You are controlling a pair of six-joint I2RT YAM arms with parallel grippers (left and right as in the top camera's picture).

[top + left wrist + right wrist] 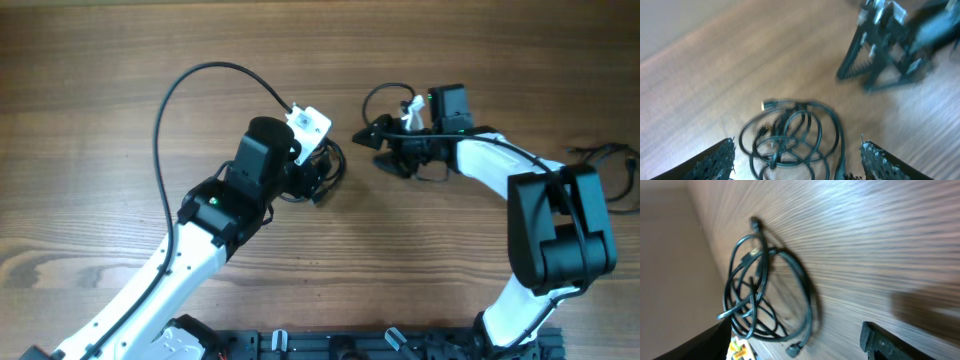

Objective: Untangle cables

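The crossed pieces of cable at the coil's middle (789, 136) are below my left gripper, and its open fingers are still well above the coil. I will bring my left gripper down onto those pieces next and close.
The cables (790, 137) lie in one tangled coil of thin black loops on the wooden table, with a small plug end (769, 105) at the coil's upper left. My left gripper (797, 146) is open and hovers over the coil, its fingers (715, 160) wide on either side of it, touching nothing. In the overhead view the coil (338, 165) peeks out beneath the left gripper (322, 178). My right gripper (372, 140) stands just to the right of it, open and empty. In the right wrist view the coil (765, 280) lies ahead of the open right gripper (795, 330).
A thick black wire (200, 75) arches from the left arm across the back left of the table. More thin black cords (612, 160) lie at the far right edge. A black rail (380, 345) runs along the front edge between the arm bases.
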